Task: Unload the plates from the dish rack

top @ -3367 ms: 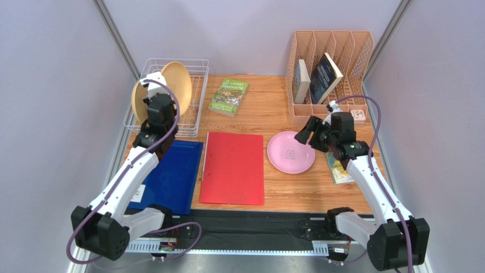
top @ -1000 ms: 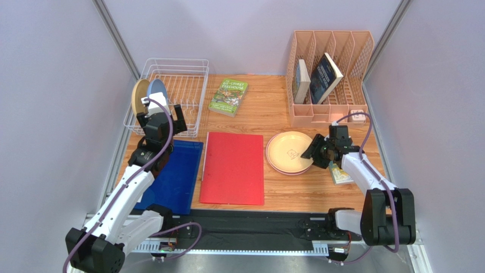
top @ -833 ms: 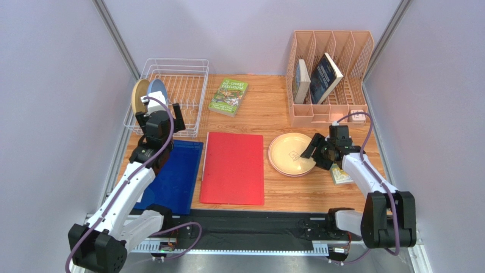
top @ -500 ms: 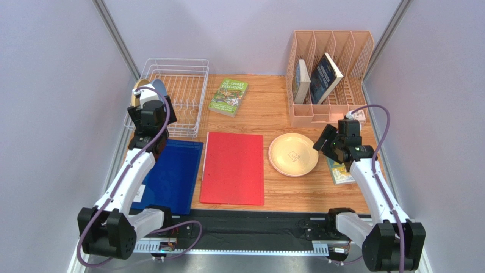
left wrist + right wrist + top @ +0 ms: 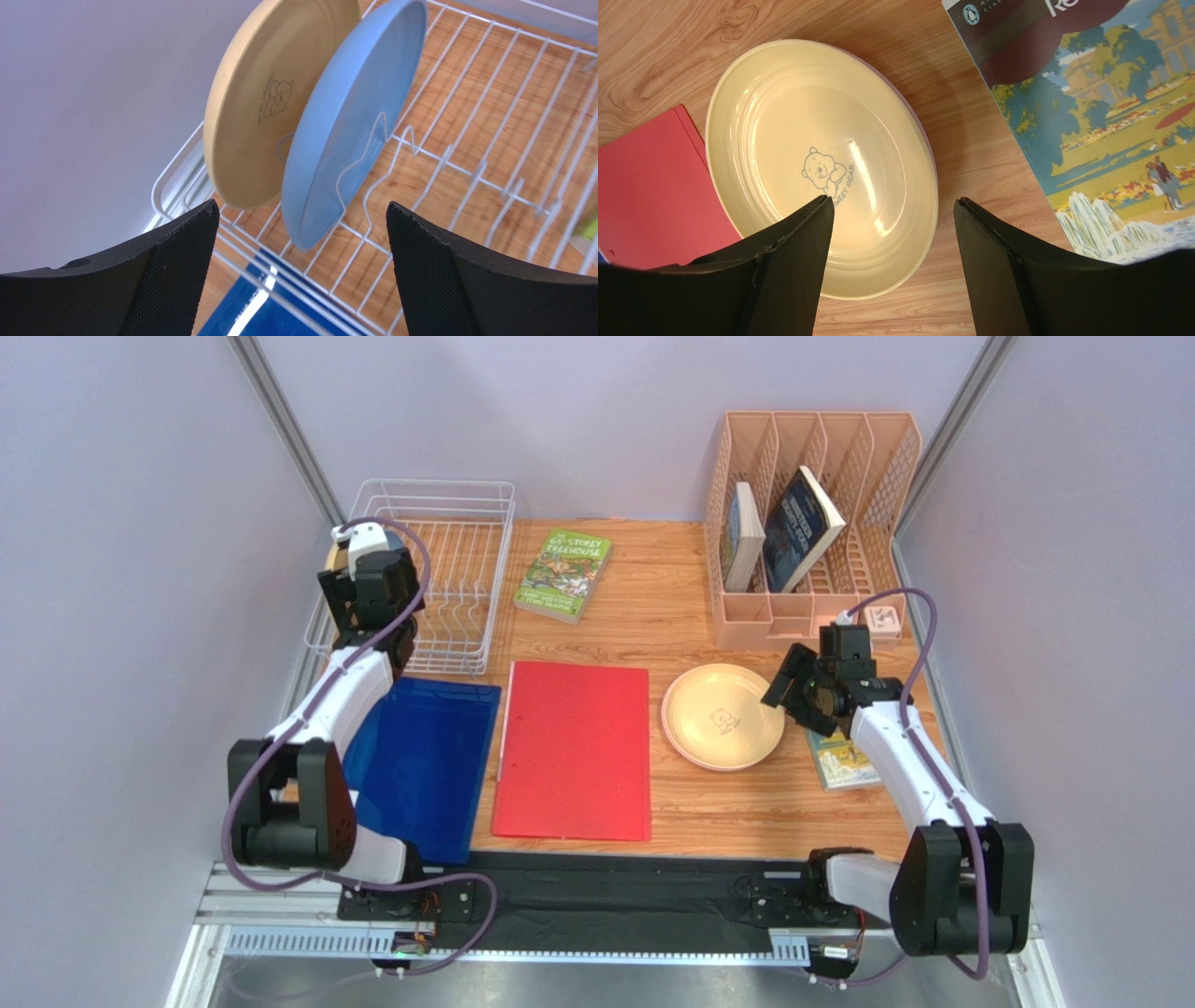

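My left gripper lowers onto the blue plate's near rim (image 5: 309,162) next and closes there, since the gap beside the tan plate (image 5: 274,105) leaves room for a finger.
Two plates stand upright in the white dish rack (image 5: 452,574) (image 5: 456,150): a tan plate (image 5: 274,105) and, to its right, a blue plate (image 5: 351,126). My left gripper (image 5: 362,585) (image 5: 302,206) hangs open just above them, touching neither. From the top view it hides them almost fully. A cream plate (image 5: 723,716) (image 5: 808,161) lies flat on the table, with a thin pink rim showing under its right edge. Over this plate's right edge my right gripper (image 5: 788,686) (image 5: 892,201) is open and empty.
A blue folder (image 5: 421,763) and a red folder (image 5: 575,749) lie at the front. A green book (image 5: 563,574) is beside the rack. The peach organiser (image 5: 814,518) holds books at the back right. Another book (image 5: 842,756) (image 5: 1102,126) lies under my right arm.
A cream plate now lies on the pink one. My left gripper has moved back over the rack's left end, above the two standing plates. My right gripper has drawn back from the cream plate.
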### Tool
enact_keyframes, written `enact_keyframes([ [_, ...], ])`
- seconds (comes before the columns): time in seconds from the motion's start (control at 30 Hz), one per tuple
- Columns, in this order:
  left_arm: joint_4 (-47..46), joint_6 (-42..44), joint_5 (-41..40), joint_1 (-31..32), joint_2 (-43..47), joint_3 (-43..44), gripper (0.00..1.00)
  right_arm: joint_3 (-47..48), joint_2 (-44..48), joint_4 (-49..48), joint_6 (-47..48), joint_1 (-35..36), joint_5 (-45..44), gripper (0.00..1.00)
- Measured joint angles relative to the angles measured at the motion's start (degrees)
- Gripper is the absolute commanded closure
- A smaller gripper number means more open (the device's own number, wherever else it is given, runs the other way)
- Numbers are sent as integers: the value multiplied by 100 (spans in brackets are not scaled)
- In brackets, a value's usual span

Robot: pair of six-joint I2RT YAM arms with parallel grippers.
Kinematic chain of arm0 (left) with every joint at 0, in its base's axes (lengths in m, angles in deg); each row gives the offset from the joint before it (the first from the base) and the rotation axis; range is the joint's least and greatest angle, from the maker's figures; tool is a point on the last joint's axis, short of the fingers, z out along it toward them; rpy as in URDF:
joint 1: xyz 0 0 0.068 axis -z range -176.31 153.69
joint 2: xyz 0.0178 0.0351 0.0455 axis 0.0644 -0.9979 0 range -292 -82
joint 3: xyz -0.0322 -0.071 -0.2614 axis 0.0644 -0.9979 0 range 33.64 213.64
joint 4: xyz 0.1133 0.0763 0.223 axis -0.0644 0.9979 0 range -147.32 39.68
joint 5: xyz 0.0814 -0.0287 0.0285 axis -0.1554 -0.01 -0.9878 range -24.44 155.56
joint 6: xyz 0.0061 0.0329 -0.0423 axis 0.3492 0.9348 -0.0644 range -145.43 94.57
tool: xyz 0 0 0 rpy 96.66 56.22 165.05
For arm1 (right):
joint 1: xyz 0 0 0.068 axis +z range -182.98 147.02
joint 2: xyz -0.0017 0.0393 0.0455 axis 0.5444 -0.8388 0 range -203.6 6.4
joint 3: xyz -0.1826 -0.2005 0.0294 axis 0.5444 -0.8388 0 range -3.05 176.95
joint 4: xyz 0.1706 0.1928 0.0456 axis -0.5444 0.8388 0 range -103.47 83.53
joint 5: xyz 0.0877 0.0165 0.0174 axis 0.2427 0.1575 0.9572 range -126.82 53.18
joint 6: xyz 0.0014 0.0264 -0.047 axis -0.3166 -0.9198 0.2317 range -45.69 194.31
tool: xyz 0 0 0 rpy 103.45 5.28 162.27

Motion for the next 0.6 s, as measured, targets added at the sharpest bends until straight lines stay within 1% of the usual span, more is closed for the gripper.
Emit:
enact_keyframes([
  [0.07,-122,59,-13,-105,-354,157,20,13,-166,-52,2,0,61,32],
  [0.17,-352,173,-11,-225,-737,227,32,103,-374,-114,13,0,116,33],
  [0.2,-398,201,-17,-243,-804,227,42,142,-424,-127,22,0,122,33],
  [0.23,-463,238,-24,-264,-870,227,48,177,-457,-144,31,0,125,33],
  [0.27,-538,278,-50,-271,-922,227,57,212,-483,-160,39,0,125,33],
  [0.3,-597,291,-66,-271,-946,227,61,238,-494,-184,44,0,127,33],
  [0.33,-649,332,-85,-271,-962,227,67,258,-498,-208,46,0,127,33],
  [0.37,-693,365,-103,-271,-966,225,81,278,-505,-225,46,0,127,33],
  [0.47,-824,560,-223,-262,-960,190,98,291,-525,-284,48,0,133,33],
  [0.5,-826,586,-249,-269,-946,149,99,291,-531,-295,48,0,133,33],
  [0.6,-901,634,-420,-284,-931,55,100,291,-573,-306,50,2,153,33],
])
